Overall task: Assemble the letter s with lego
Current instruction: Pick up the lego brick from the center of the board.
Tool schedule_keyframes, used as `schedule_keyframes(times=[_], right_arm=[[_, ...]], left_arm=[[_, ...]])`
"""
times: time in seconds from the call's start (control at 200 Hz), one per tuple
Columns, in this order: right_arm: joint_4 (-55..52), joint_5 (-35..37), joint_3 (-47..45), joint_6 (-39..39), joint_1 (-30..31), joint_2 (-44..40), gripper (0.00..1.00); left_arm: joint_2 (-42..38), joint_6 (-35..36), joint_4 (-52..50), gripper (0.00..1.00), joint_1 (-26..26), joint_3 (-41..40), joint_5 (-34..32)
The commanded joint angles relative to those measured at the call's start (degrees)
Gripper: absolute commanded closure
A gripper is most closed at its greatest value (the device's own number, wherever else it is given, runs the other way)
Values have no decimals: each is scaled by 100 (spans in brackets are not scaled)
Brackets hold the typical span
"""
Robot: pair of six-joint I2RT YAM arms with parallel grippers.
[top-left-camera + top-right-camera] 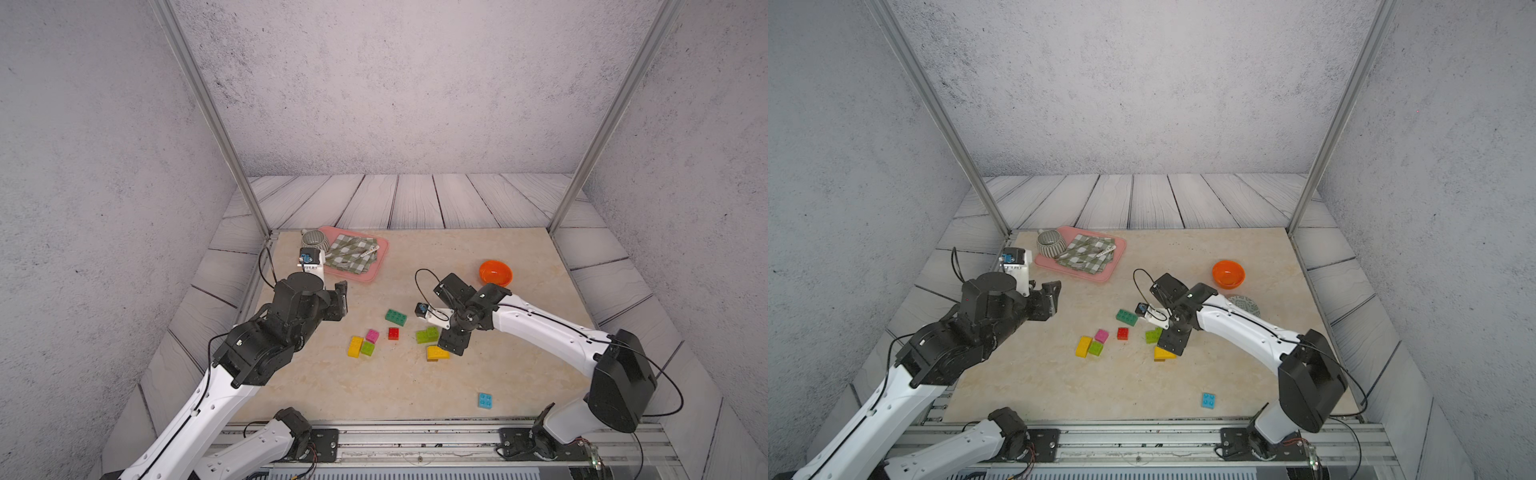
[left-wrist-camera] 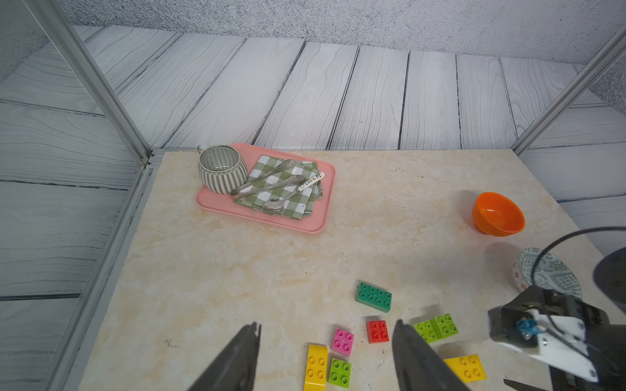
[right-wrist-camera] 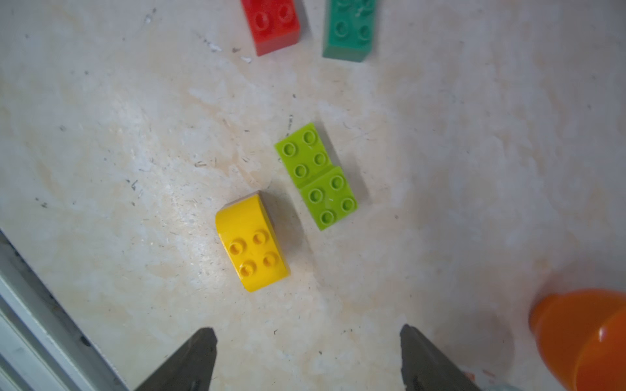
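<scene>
My right gripper turns and travels back next. It then lowers over the blue brick and closes on its sides, since bare tabletop around it gives the fingers room.
The lego lies loose mid-table. A dark green oblong brick, a red one and a pink one lie near a yellow oblong with a lime square beside it. A blue brick sits alone near the front. My right gripper is open and empty just above the table. Close by it lie a yellow curved brick and two joined lime bricks. My left gripper hovers open and empty, up and left of the group.
A pink tray at the back left holds a striped cup, a checked cloth and cutlery. An orange bowl stands at the back right. A patterned plate lies partly under my right arm.
</scene>
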Motion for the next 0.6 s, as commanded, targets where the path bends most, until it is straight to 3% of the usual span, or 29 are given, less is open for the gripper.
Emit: schedule_keyframes(times=[0.0,0.12,0.25,0.35,0.595], right_arm=[[-775,418,152,2012,-25,-333,17],[-1193,1077,-118,4786,-22,-772,26],[-1003,813,-1144,6781,-13,-1556,30],[-884,686,-1937,7632,-15,-2061,33],[-709,212,-2883,8367,-14,-2295,33]], left_arm=[[14,-12,40,33,44,89,-11],[81,-42,135,33,46,30,43],[174,-98,245,33,46,-24,123],[233,-114,271,33,43,-10,193],[290,-118,290,33,38,-11,212]])
